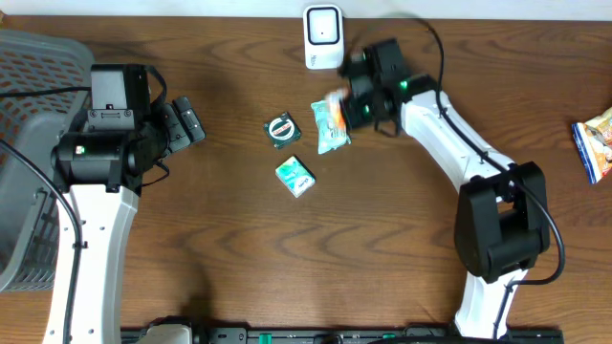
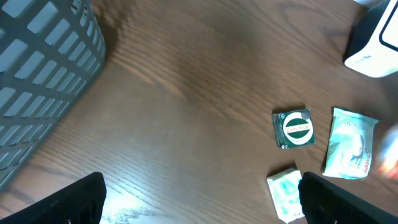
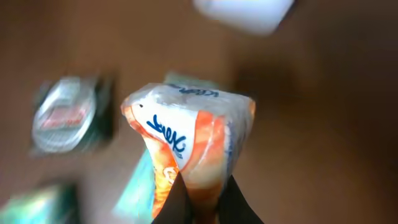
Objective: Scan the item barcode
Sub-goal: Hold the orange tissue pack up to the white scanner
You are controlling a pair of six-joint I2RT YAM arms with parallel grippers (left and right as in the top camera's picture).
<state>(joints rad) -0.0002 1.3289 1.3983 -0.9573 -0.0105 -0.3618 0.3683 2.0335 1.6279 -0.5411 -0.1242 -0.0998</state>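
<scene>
My right gripper will swing outward beside the scanner (image 1: 323, 36), then across to release, because clear wood (image 1: 548, 132) lies beside the snack bag, to the right of my right gripper in the overhead view.
My right gripper (image 3: 204, 199) is shut on an orange-and-white packet with blue lettering (image 3: 186, 137), which sticks up between its fingers. In the overhead view that gripper (image 1: 356, 103) holds the packet (image 1: 335, 98) above the table, just below the white barcode scanner (image 1: 323, 36). The scanner (image 3: 245, 11) shows at the top edge of the right wrist view. No barcode is visible on the packet. My left gripper (image 1: 186, 122) hovers open over bare wood at the left; in its own wrist view the left gripper (image 2: 202, 202) has nothing between its fingers.
A teal packet (image 1: 330, 129), a dark square pack with a round green-and-white label (image 1: 282, 130) and a small green box (image 1: 295, 177) lie mid-table. A grey basket (image 1: 29, 143) stands at the left edge. A snack bag (image 1: 595, 143) lies far right.
</scene>
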